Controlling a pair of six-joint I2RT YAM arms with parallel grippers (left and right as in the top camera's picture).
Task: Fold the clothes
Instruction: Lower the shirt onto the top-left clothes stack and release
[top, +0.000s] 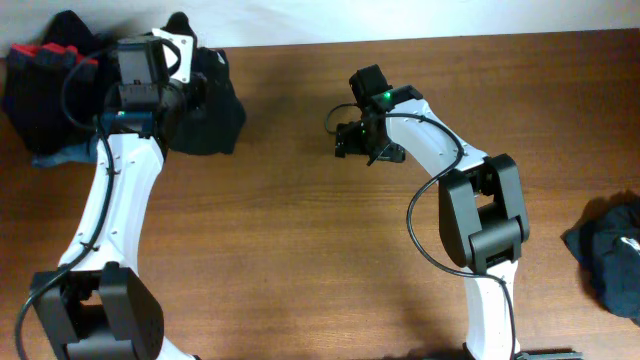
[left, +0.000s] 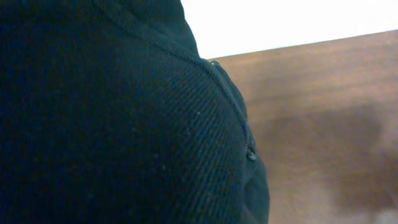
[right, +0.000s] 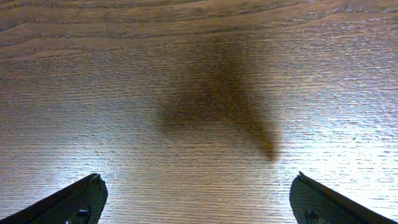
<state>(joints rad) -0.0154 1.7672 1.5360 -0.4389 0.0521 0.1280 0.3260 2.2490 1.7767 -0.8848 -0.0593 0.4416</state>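
I should next carry the black top to the left in the overhead view with my left gripper and let go of it over the red-trimmed pile, because other dark clothes are heaped there.
A black top (top: 212, 118) hangs from my left gripper, held above the table's back left. Its ribbed black fabric (left: 112, 124) fills most of the left wrist view and hides the fingers; the gripper looks shut on the cloth. More dark clothes with red trim are heaped in a pile (top: 48, 92) at the far left. My right gripper (top: 350, 140) hovers over bare wood near the back centre. It stands wide open (right: 196, 183), fingertips (right: 81, 199) far apart, with nothing between them.
The brown wooden table (top: 290, 250) runs across the view. Another dark blue-black garment (top: 612, 255) lies crumpled at the right edge. The white wall beyond the table's far edge (left: 280, 25) shows in the left wrist view.
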